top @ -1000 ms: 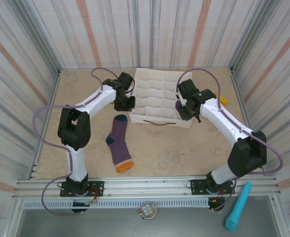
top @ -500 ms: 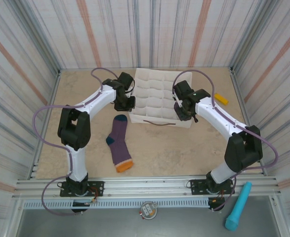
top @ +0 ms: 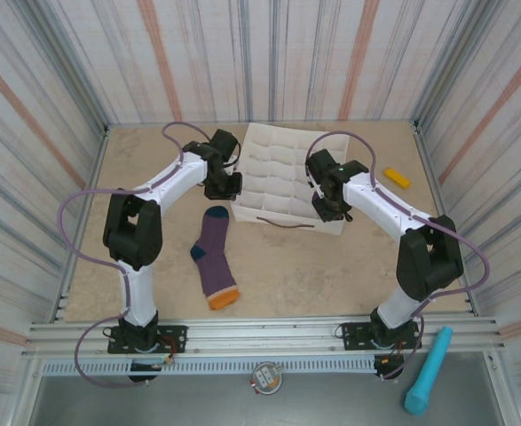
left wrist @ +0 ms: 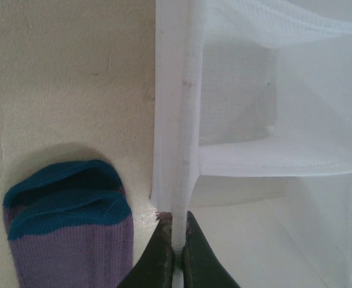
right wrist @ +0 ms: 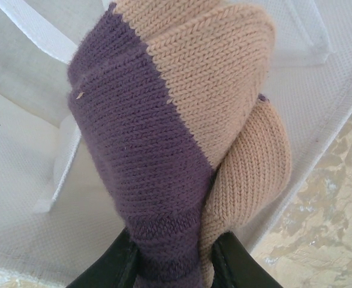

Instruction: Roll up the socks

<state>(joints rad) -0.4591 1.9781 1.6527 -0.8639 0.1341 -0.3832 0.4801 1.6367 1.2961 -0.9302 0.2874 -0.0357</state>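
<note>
The tray's near corner section [right wrist: 95, 207] lies open below my right gripper, so next I will bring the rolled bundle down between the thin white sides of that section and release it there.
One purple sock [top: 216, 257] with a teal heel and orange toe lies flat on the table, in front of the white compartmented tray [top: 282, 155]. Its teal cuff [left wrist: 68, 192] shows beside the tray's left wall [left wrist: 176, 120]. My left gripper [top: 223, 188] [left wrist: 177, 219] is shut on that wall's rim. Over the tray's front right compartments, my right gripper [top: 331, 206] [right wrist: 176, 240] is shut on a rolled bundle of purple and tan knit sock [right wrist: 164, 120]. The bundle hides what lies under it.
A small yellow object [top: 398, 177] lies on the table right of the tray. A thin dark strip [top: 288, 224] runs along the tray's front wall. A teal cylinder [top: 429, 370] rests outside the table at the near right. Striped walls [top: 47, 106] enclose the table.
My right arm has lowered the sock bundle a little over the tray's front right compartments. The left arm and the flat sock have not moved.
</note>
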